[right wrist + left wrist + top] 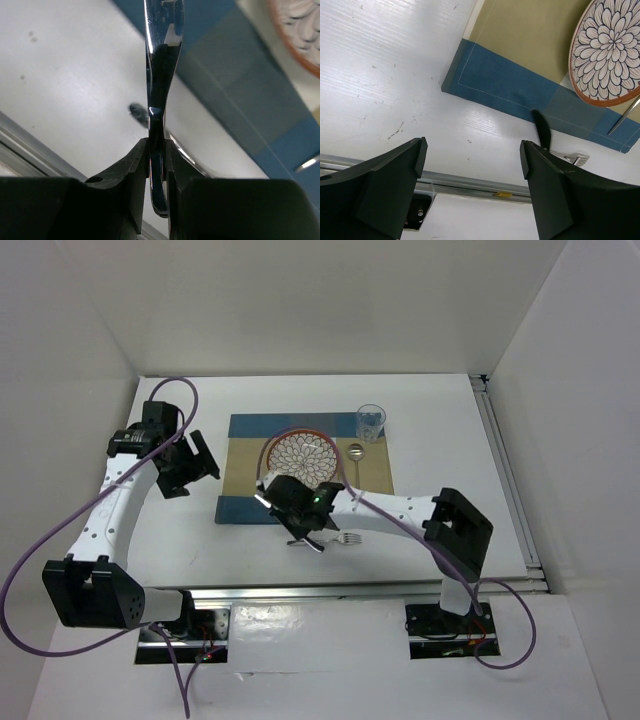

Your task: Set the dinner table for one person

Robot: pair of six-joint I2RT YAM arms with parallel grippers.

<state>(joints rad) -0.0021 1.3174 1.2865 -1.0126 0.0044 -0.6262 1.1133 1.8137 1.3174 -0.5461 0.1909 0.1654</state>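
Bare mat shows beside the spoon, away from the plate. So my right gripper moves outward past it next, turns the knife parallel to it and goes down.
The white dinner table point(450, 440) carries a blue-and-tan placemat point(240, 505) with a flower-patterned plate point(303, 455) on it. A spoon point(355, 452) lies on the mat right of the plate, and a glass point(371, 422) stands at the mat's far right corner. My right gripper point(305, 525) hovers over the mat's near edge. In the right wrist view it point(157, 145) is shut on a thin silver piece of cutlery point(161, 75), seen flat-on. A fork point(347, 537) lies on the table beside it. My left gripper point(190, 465) is open and empty, left of the mat.
A silver rail point(350, 585) edges the table's near side, with another rail point(505, 470) along the right. White walls close in the back and sides. In the left wrist view the mat's corner point(505, 80), the plate point(610, 50) and the fork's tines point(576, 159) show.
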